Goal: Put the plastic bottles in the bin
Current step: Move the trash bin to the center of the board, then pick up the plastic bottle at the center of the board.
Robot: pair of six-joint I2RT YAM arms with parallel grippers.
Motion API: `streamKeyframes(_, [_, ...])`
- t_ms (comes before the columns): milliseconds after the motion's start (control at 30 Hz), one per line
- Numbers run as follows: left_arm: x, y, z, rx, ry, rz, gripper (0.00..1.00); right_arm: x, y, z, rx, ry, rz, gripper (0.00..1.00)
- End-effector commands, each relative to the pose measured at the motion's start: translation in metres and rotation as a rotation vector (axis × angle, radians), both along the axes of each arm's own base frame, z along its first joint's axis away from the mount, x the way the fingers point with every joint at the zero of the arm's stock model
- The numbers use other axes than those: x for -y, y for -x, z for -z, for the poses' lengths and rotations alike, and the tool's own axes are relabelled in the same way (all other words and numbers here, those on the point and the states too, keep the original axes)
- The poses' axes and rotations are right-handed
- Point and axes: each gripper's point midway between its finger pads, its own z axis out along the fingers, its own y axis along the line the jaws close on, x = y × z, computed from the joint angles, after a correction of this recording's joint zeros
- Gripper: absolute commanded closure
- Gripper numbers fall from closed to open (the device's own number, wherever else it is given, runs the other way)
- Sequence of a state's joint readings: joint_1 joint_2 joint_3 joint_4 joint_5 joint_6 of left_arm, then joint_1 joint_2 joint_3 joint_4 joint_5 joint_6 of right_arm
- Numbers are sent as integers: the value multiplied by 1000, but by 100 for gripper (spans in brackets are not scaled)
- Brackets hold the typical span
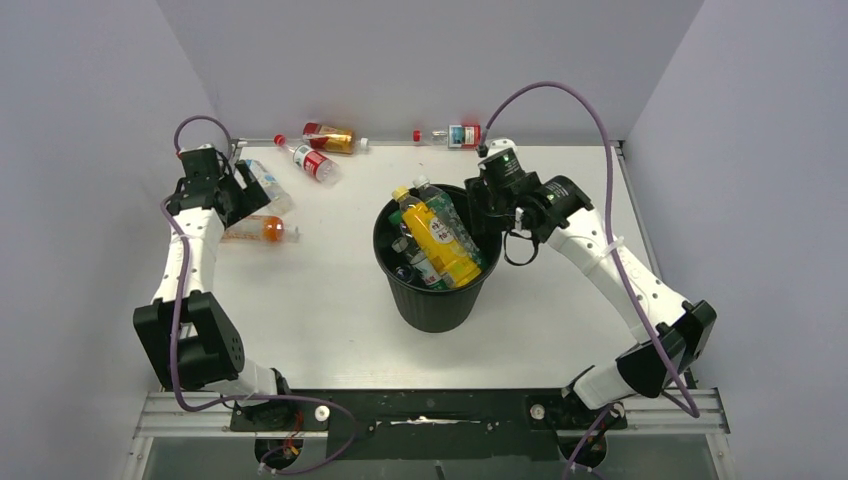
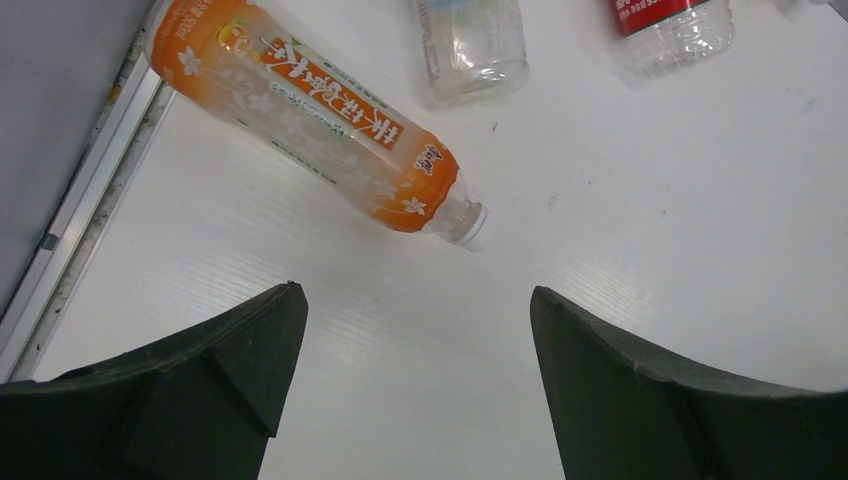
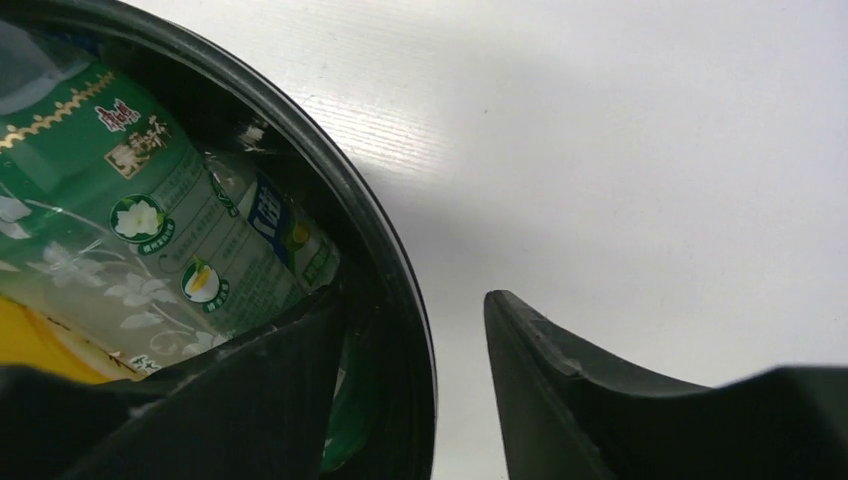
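Observation:
My left gripper turns its open fingers to straddle the orange bottle's label (image 1: 253,229) (image 2: 312,112) next and lowers onto it, since the bottle lies slanted to them.
The black bin (image 1: 436,300) stands mid-table and holds several bottles, among them a yellow one (image 1: 441,242) and a green-labelled one (image 1: 457,220). My right gripper (image 1: 492,205) is open and straddles the bin's right rim (image 3: 330,170): one finger is inside beside the green-labelled bottle (image 3: 130,230), the other outside. My left gripper (image 1: 236,196) is open and empty above the table. Just ahead of it lie an orange bottle (image 2: 310,120), a clear bottle (image 2: 472,45) and a red-labelled bottle (image 2: 665,25).
An amber bottle (image 1: 332,137) and a red-and-blue-labelled clear bottle (image 1: 455,134) lie by the back wall. The table's metal left edge (image 2: 85,210) runs close to the orange bottle. Walls enclose the table on three sides.

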State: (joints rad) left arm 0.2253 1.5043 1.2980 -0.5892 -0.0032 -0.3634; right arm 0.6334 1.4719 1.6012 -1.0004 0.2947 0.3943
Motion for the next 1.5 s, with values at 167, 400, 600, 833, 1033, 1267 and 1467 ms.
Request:
streamKeyframes(167, [-31,-15,13,2,-34,-111,16,3,-8,7,-1,25,12,80])
streamKeyframes(400, [-33,-15,47,-33,-10,-159,16,46,-15,-17,54,50,147,89])
streamKeyframes(600, [-44,-24,59,-35,16,-214,15,72,-15,-21,62,44,210,87])
streamKeyframes(833, [-58,-35,62,-26,104,-291,14,73,-6,-44,94,-9,199,6])
streamKeyframes(1033, [-56,-50,64,5,186,-325,13,74,1,-57,117,-29,190,1])
streamKeyframes(1267, [-59,-65,86,-51,265,-437,13,72,6,-61,123,-48,168,0])
streamKeyframes(1467, [-49,-64,118,-131,310,-498,13,70,9,-63,126,-61,146,1])
